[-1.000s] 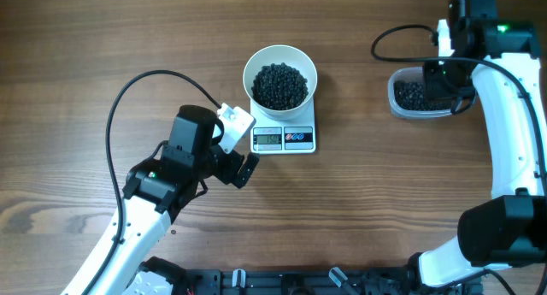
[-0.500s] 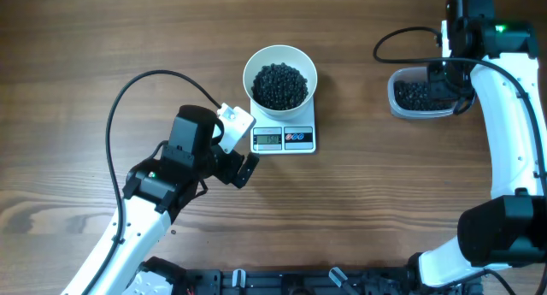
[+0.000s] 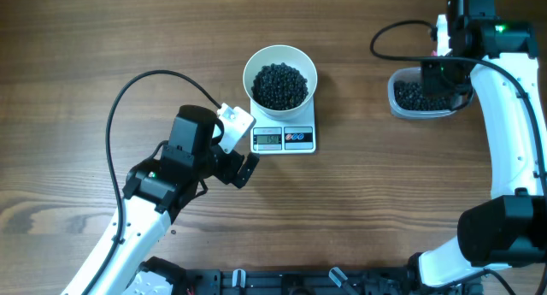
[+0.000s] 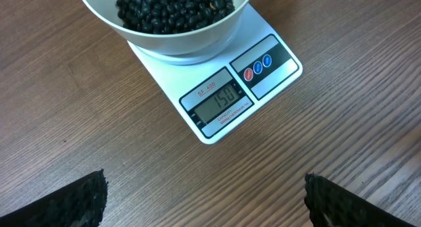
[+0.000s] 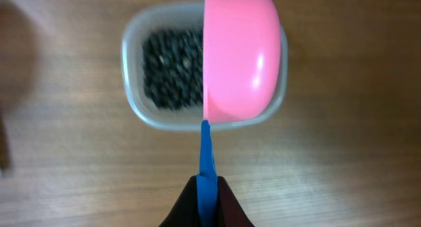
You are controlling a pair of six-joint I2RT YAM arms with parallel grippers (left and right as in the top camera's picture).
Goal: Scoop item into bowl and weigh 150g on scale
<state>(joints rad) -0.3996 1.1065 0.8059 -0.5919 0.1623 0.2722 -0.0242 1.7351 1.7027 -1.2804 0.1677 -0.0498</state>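
The scale shows the asked weight. My right gripper will next turn and go down toward the beans in the clear tub below it and let go of the scoop (image 5: 240, 56).
The white bowl (image 3: 280, 64), heaped with black beans (image 3: 279, 85), stands on the small white scale (image 3: 285, 139). In the left wrist view the scale's display (image 4: 217, 103) reads 150 below the bowl (image 4: 174, 41). My left gripper (image 4: 205, 204) hovers open over bare wood just in front of the scale, holding nothing. My right gripper (image 5: 207, 187) is shut on the blue handle of a pink scoop (image 5: 240, 56). The scoop hangs on its side above a clear tub (image 5: 135, 105) that holds more beans (image 5: 171, 69).
The clear tub (image 3: 402, 105) stands at the far right of the wooden table, under the right arm. A black cable (image 3: 137, 85) loops from the left arm across the table's left half. The left gripper (image 3: 239, 165) is left of the scale's front edge.
The right arm has shifted very slightly above the tub. The left arm, bowl and scale have not moved.
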